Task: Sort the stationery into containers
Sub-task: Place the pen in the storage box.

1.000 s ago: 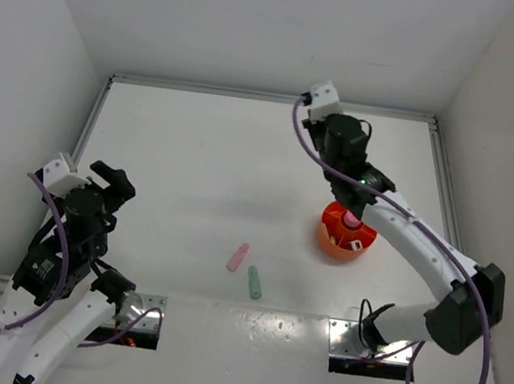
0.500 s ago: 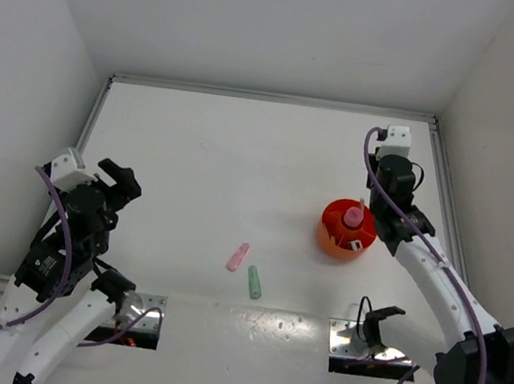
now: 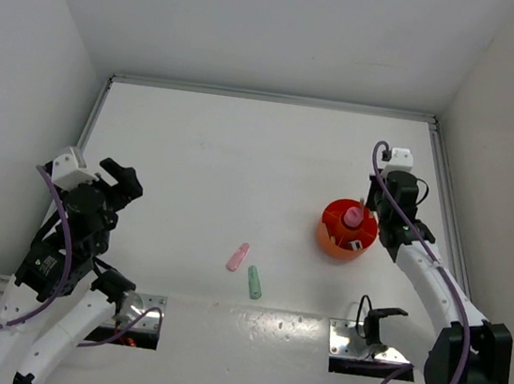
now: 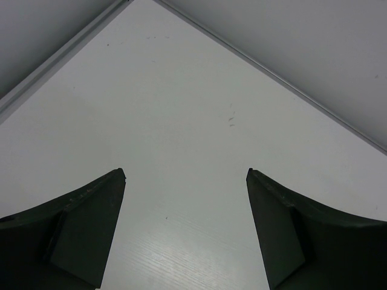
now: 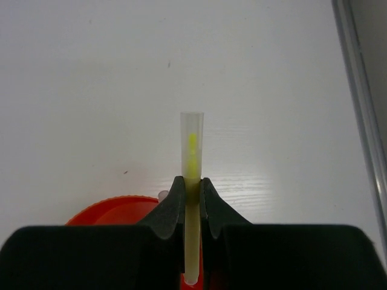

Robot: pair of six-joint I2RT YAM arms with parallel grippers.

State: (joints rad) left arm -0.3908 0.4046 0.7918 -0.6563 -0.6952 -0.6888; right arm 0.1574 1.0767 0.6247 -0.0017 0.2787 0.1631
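Next, my right gripper lowers the yellow stick into the orange-red tub (image 3: pixel 338 240), beside the pale tip at the tub's rim, and opens.
The round orange-red tub (image 3: pixel 338 240) stands right of centre, with a pink-capped tube (image 3: pixel 353 216) upright in it and small blocks inside. My right gripper (image 5: pixel 192 183) is shut on a thin yellow stick (image 5: pixel 192 151) with a clear cap, beside the tub's right rim (image 5: pixel 109 208). In the top view this gripper (image 3: pixel 386 237) sits just right of the tub. A pink stubby marker (image 3: pixel 238 257) and a mint-green marker (image 3: pixel 254 282) lie on the table near the front centre. My left gripper (image 4: pixel 184 175) is open and empty, raised at the far left (image 3: pixel 116 183).
A raised grey rail (image 3: pixel 269 97) borders the table at the back, with rails on the left (image 3: pixel 87 132) and right (image 3: pixel 443 179). White walls stand at the back, left and right. Two metal base plates (image 3: pixel 352 337) sit at the near edge.
My right arm has swung from over the tub's far left side round to its right side and lowered toward the tub, holding the yellow stick. The left arm barely moved.
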